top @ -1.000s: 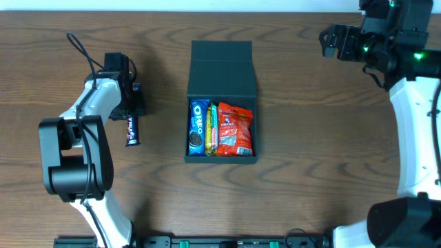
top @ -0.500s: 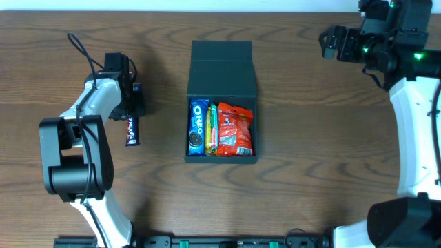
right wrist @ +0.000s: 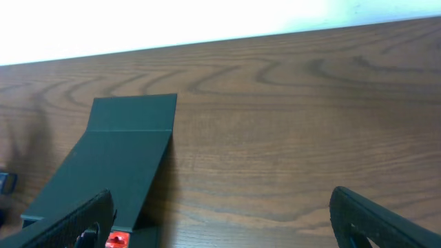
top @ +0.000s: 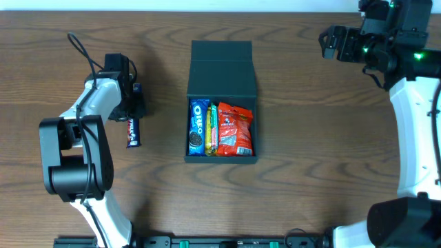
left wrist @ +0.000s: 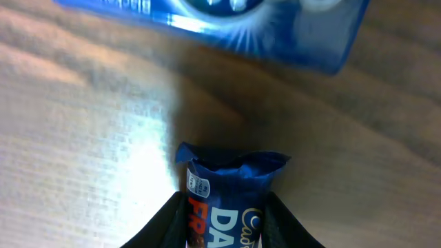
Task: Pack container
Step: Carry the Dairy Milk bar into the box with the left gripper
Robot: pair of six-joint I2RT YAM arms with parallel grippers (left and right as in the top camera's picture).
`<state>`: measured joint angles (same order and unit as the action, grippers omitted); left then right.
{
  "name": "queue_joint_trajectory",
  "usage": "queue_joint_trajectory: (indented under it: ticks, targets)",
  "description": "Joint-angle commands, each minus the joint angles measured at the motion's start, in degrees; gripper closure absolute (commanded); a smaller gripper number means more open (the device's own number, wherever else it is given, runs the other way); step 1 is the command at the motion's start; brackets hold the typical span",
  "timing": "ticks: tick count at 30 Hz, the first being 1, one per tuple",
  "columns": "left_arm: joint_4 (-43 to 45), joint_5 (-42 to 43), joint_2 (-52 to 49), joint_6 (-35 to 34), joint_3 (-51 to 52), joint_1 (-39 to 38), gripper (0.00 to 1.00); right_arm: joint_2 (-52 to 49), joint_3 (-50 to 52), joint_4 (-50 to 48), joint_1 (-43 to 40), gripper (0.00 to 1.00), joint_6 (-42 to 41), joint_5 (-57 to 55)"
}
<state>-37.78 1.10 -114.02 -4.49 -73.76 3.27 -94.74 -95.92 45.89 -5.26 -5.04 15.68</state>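
The chocolate bar is outside, so my left gripper will next lift it, move across to the container point(top: 222, 76) and go down to let it go along the red-orange packet's Oreo-facing edge point(top: 219, 129).
The container point(top: 222, 76) is a dark teal box in the table's middle, open, with its lid flap folded back. It holds an Oreo pack point(top: 199, 128), a yellow-green bar point(top: 213, 129) and a red-orange packet point(top: 236, 129). A dark blue chocolate bar point(top: 131, 131) lies on the table to the left. My left gripper point(top: 132, 110) is at its far end. In the left wrist view its fingers point(left wrist: 227, 210) press both sides of the bar point(left wrist: 231, 172). My right gripper point(top: 329, 43) is open and empty at the far right. The right wrist view shows its fingers point(right wrist: 220, 213) wide apart, with the container's lid point(right wrist: 131, 145) at the left.
Another blue packet point(left wrist: 227, 27) lies just beyond the chocolate bar, and only a corner of it point(top: 136, 88) shows beside the left wrist from overhead. The dark wood table point(top: 317, 151) ends at a pale wall along the far edge.
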Motion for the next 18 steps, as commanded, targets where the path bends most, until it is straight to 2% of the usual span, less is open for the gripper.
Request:
queue_joint_trajectory:
  ticks: [1, 11, 18]
  targets:
    - [-2.4, -0.4, -0.6, -0.9, -1.5, 0.0, 0.82, 1.1, 0.1, 0.0, -0.3, 0.01, -0.3, 0.4]
    - [-19.2, -0.1, 3.0, -2.1, -18.9, -1.8, 0.93, 1.1, 0.1, -2.3, -0.4, 0.01, -0.3, 0.4]
    - [-19.6, 1.8, 5.0, -9.7, -27.4, -12.7, 0.94, 1.4, -0.3, -2.8, -2.1, 0.01, -0.8, 0.5]
